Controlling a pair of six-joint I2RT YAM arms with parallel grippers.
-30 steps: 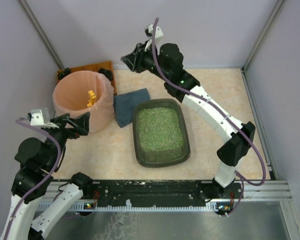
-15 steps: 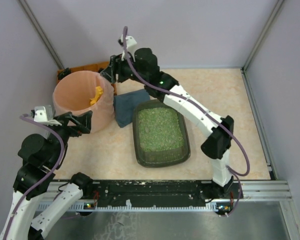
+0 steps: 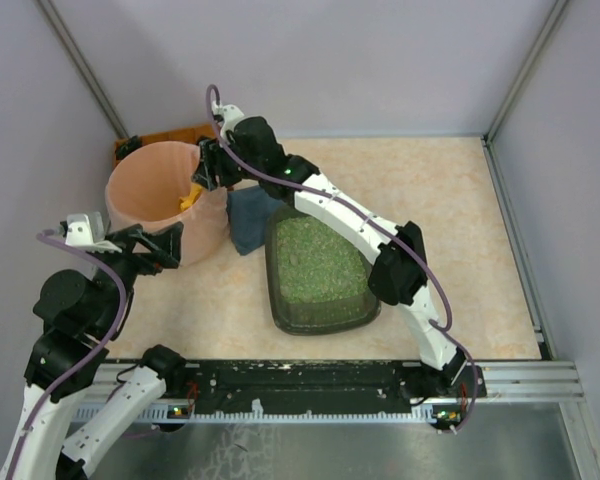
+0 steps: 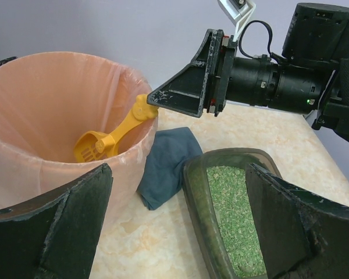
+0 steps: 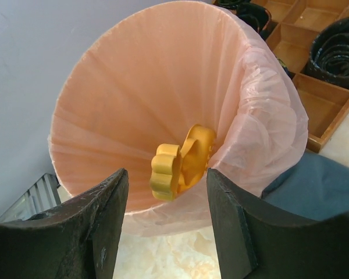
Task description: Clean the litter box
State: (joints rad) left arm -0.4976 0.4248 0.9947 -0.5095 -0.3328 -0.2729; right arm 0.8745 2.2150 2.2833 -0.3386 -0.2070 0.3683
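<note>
My right gripper moves a little toward the bucket next, onto the scoop's handle end point(image 3: 195, 189) point(image 5: 165, 172) at the bucket's rim.
The litter box point(image 3: 320, 265), a dark grey-green tray of green granules, lies mid-table; it also shows in the left wrist view point(image 4: 232, 215). A yellow scoop point(image 3: 190, 195) leans inside the pink bucket, its handle end resting on the rim point(image 4: 141, 110). My right gripper point(image 3: 205, 172) is open at the bucket's rim, with one jaw on each side of the scoop's handle end point(image 5: 180, 163) and neither touching it. My left gripper point(image 3: 155, 248) is open and empty, high beside the bucket's near side and facing the litter box.
The round pink bucket point(image 3: 145, 215) with a bag liner stands at the left. A folded blue cloth point(image 3: 255, 218) lies between the bucket and the litter box. An orange-brown compartment tray point(image 5: 314, 75) sits behind the bucket. Walls close in the left, back and right.
My right arm has swung left and down from the back middle to the bucket's rim, with its jaws now around the scoop's handle. The left arm has hardly moved.
</note>
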